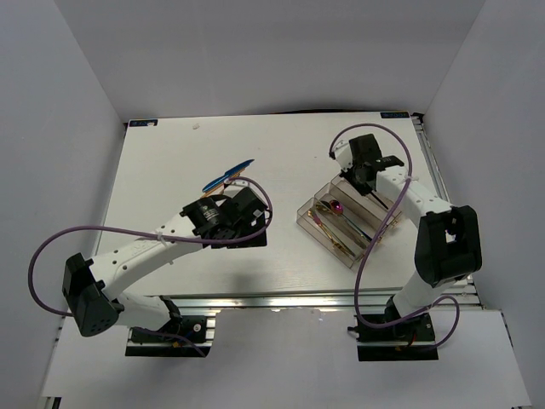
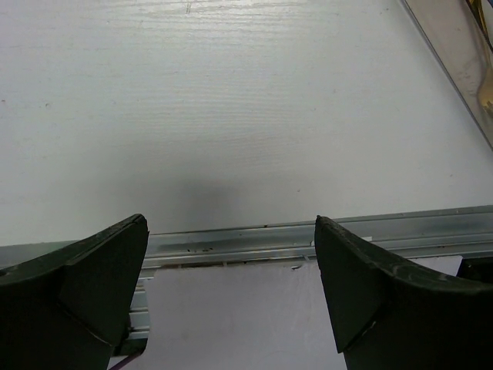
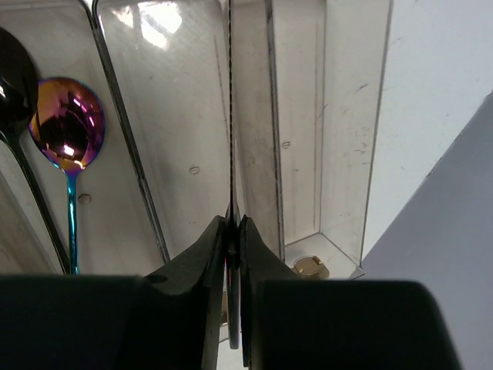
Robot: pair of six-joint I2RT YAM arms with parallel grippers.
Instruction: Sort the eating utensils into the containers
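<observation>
The section of the tray beside the rainbow spoon [image 1: 364, 210] is empty under the flat utensil, so I will next bring my right gripper down a little, back along that section, and open it.
The clear smoky tray [image 1: 308, 215] lies right of the table's middle, with an iridescent spoon [image 1: 338, 207] and gold pieces [image 1: 339, 242] in its compartments. My right gripper [image 1: 366, 181] hangs over the tray's far end, shut on a thin flat utensil [image 3: 230, 116] seen edge-on, which runs along a compartment divider. In the right wrist view the rainbow spoon [image 3: 68, 127] and a dark spoon [image 3: 11, 77] lie to the left. Blue pieces [image 1: 228, 176] lie on the table just beyond my left gripper [image 1: 247, 223]. The left gripper [image 2: 231, 223] is open and holds nothing.
An aluminium rail [image 2: 254, 235] runs along the table's near edge, below the left fingers. A corner of the tray [image 2: 462, 69] shows at the top right of the left wrist view. A small brownish fitting sits at the end of the tray's rightmost compartment.
</observation>
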